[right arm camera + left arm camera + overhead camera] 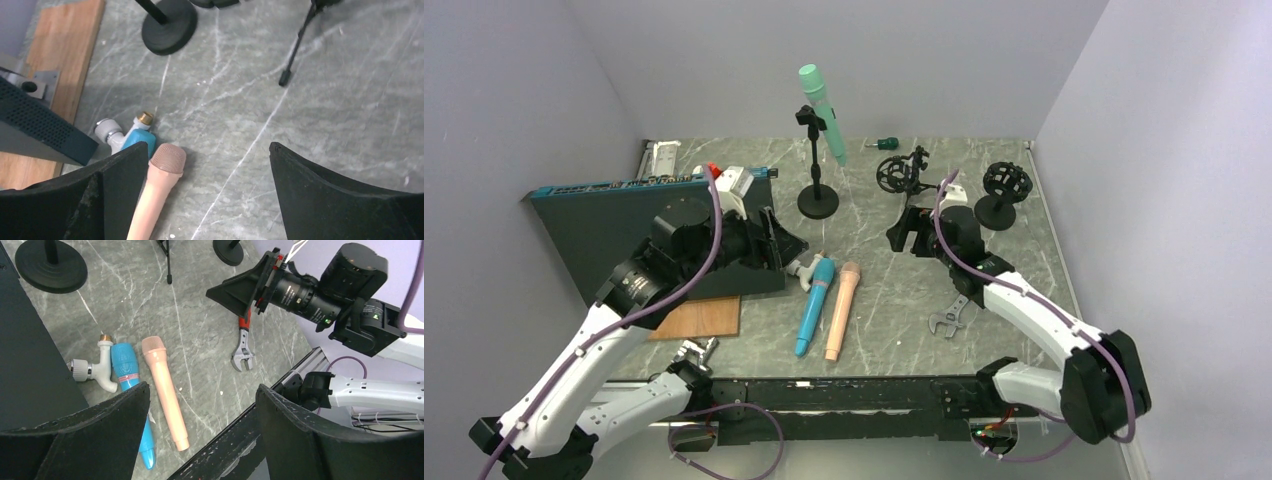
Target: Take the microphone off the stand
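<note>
My right gripper is to go outward and to the left in the top view next, onto the green microphone's lower body (834, 140), because that body hangs free below the clip.
A mint green microphone (822, 110) sits tilted in the clip of a black stand (817, 203) at the back of the table. The microphone is out of both wrist views; only the stand's round base shows in the left wrist view (50, 265) and the right wrist view (168, 25). My left gripper (784, 245) (202, 392) is open and empty, in front and left of the stand. My right gripper (904, 230) (207, 147) is open and empty, in front and right of the stand. Neither touches the stand or the microphone.
A pink microphone (842, 310) (165, 390) (155, 190) and a blue microphone (814, 305) (131, 390) lie on the table between the arms, next to a white fitting (802, 268). A dark box (624, 230) stands left. A wrench (949, 318) and two black shock mounts (902, 172) are right.
</note>
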Available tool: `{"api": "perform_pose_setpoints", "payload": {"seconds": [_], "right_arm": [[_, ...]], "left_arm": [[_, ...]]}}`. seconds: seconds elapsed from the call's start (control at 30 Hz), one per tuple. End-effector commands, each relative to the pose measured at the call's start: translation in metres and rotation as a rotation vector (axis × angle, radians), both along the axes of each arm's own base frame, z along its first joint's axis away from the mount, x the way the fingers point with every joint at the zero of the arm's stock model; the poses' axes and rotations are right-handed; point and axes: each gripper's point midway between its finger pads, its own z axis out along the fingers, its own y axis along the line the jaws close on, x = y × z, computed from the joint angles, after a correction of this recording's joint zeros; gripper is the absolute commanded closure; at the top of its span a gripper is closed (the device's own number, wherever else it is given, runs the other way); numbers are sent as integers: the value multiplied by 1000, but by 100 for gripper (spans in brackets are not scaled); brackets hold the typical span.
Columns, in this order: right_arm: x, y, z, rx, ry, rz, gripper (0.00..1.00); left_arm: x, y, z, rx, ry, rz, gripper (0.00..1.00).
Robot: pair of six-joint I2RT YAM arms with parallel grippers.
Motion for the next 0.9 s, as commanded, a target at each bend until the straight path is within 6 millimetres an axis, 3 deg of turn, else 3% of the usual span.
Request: {"api": "perform_pose_setpoints", "payload": {"seconds": [0.0, 0.17, 0.3, 0.33, 0.47, 0.53, 0.73, 0.87], "right_arm": [[13, 24, 61, -19, -198, 159, 6], [54, 74, 125, 29, -337, 336, 5], [96, 107, 144, 3, -398, 457, 4], [106, 117, 161, -5, -430, 502, 5], [147, 134, 158, -33, -417, 510, 7], [158, 141, 155, -37, -416, 520, 7], [170, 162, 149, -27, -408, 551, 17], [176, 171, 140, -134, -428, 479, 20]], "left_arm": [[-4, -1, 24, -52, -73, -20, 19], [-10, 8, 26, -54, -78, 4, 19], [-18, 21, 27, -43, -77, 34, 19], [-20, 24, 27, -40, -78, 45, 19], [-27, 38, 24, -26, -77, 83, 19], [-29, 43, 25, -18, -82, 103, 18], [-28, 50, 32, 3, -100, 127, 17], [-25, 48, 34, 10, -101, 119, 18]]}}
